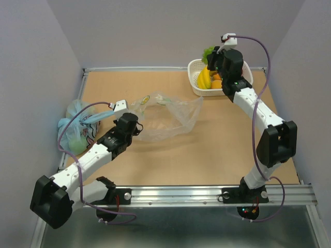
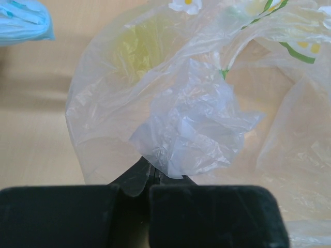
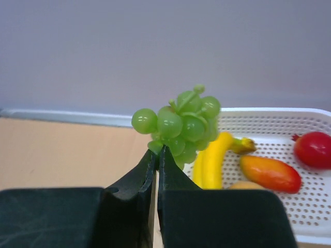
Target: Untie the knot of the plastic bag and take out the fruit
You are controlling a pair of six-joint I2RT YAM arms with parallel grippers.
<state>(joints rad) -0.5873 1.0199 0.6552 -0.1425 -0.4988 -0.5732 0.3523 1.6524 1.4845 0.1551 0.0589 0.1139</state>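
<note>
My right gripper needs to move down and to its right in the wrist view next to release the grapes (image 3: 181, 123), because there is open space there beside the bananas.
The clear plastic bag (image 1: 168, 116) lies open and flattened in the middle of the table; no knot shows. My left gripper (image 1: 138, 127) is shut on a crumpled fold of the bag (image 2: 194, 129) at its left edge. My right gripper (image 1: 213, 58) is shut on the green grapes (image 3: 181, 123) and holds them above the left rim of the white basket (image 1: 195, 85). In the basket lie yellow bananas (image 3: 213, 161), an orange-red piece (image 3: 270, 173) and a red piece (image 3: 314, 149).
A see-through light-blue bag (image 1: 77, 126) with things inside sits at the table's left edge, beside my left arm; it also shows in the left wrist view (image 2: 23, 19). The back wall stands right behind the basket. A metal rail (image 1: 207, 194) runs along the near edge.
</note>
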